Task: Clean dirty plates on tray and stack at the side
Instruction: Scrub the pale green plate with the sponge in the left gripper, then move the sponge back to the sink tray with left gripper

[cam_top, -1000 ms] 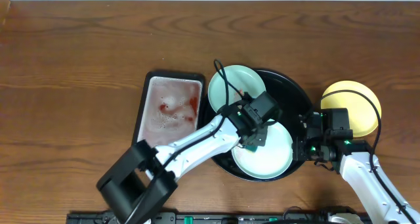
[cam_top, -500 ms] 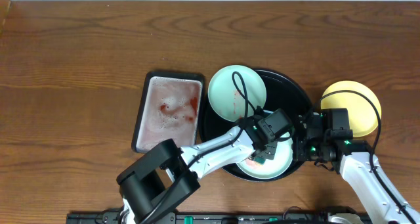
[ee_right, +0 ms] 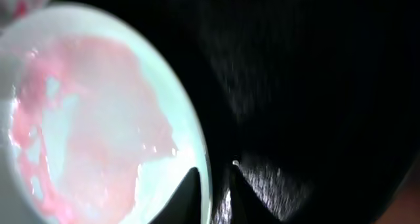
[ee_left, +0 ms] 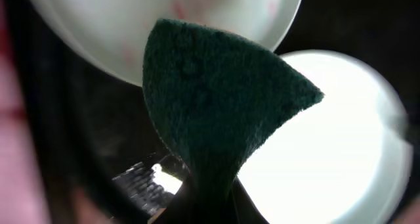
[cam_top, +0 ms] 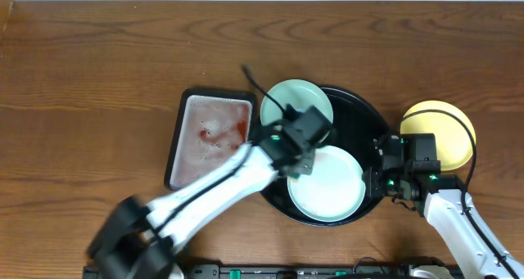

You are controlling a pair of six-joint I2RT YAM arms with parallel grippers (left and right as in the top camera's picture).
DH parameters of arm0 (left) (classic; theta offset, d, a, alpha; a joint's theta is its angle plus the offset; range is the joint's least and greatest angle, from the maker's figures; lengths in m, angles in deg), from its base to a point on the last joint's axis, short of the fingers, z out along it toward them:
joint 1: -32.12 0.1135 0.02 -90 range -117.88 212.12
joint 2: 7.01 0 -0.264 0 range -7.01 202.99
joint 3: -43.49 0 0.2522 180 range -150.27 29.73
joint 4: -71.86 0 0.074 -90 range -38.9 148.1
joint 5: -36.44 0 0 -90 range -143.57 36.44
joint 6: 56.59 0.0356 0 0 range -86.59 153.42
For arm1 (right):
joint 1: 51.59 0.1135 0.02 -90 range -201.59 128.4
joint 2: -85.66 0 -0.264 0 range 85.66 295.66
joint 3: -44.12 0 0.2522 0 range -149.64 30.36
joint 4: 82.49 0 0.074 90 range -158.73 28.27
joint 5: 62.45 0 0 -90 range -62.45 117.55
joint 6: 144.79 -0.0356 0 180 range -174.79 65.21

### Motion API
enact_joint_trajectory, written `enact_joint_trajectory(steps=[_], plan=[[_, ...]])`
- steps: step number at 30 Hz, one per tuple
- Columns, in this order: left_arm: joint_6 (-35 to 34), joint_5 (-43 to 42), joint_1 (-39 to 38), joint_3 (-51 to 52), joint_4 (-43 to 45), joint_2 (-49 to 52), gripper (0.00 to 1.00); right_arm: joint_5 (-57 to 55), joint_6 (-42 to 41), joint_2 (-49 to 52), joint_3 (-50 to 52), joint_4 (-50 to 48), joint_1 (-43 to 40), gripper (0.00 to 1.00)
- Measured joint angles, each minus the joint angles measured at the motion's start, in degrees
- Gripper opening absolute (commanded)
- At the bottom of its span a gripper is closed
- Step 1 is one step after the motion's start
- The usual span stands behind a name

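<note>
I need to take the dark green sponge away from the plates with my left gripper and lower it into the grey tray, because foamy water is there.
The black tray (cam_top: 360, 115) holds two mint-green plates. The back one (cam_top: 293, 103) has faint red smears. The front one (cam_top: 329, 185) looks pale from above, but the right wrist view shows a pink film on it (ee_right: 85, 132). My left gripper (cam_top: 300, 158) is shut on a dark green sponge (ee_left: 216, 99), over the gap between the two plates. My right gripper (cam_top: 373, 181) is shut on the front plate's right rim, one finger on each side (ee_right: 213, 188). The yellow plate (cam_top: 442, 132) lies on the wooden tabletop to the right of the tray.
A grey rectangular tray (cam_top: 182, 140) with foamy, red-stained water stands just left of the black tray. The left arm reaches diagonally from the front left. Brown wood tabletop (cam_top: 98, 83) stretches around both trays.
My left gripper swept the sponge to the front of the near plate, then back up to its far left edge. The right gripper and the plates have stayed put.
</note>
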Motion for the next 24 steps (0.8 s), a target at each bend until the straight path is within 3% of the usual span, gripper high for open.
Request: enact_joint_trajectory(steps=[7,15,24], plan=[[1.8,2.1,10.5,0.0,-5.8,-7.3,0.10,-0.5,0.0,0.0,0.0,-1.7,0.0,0.22],[4.0,3.1,25.1,0.7,-6.2,-3.7,0.10,-0.5,-0.1,0.0,0.8,-1.4,0.0,0.20],[6.1,3.1,30.7,1.1,-2.8,6.0,0.10,0.0,-0.6,0.0,1.5,-1.4,0.0,0.21]])
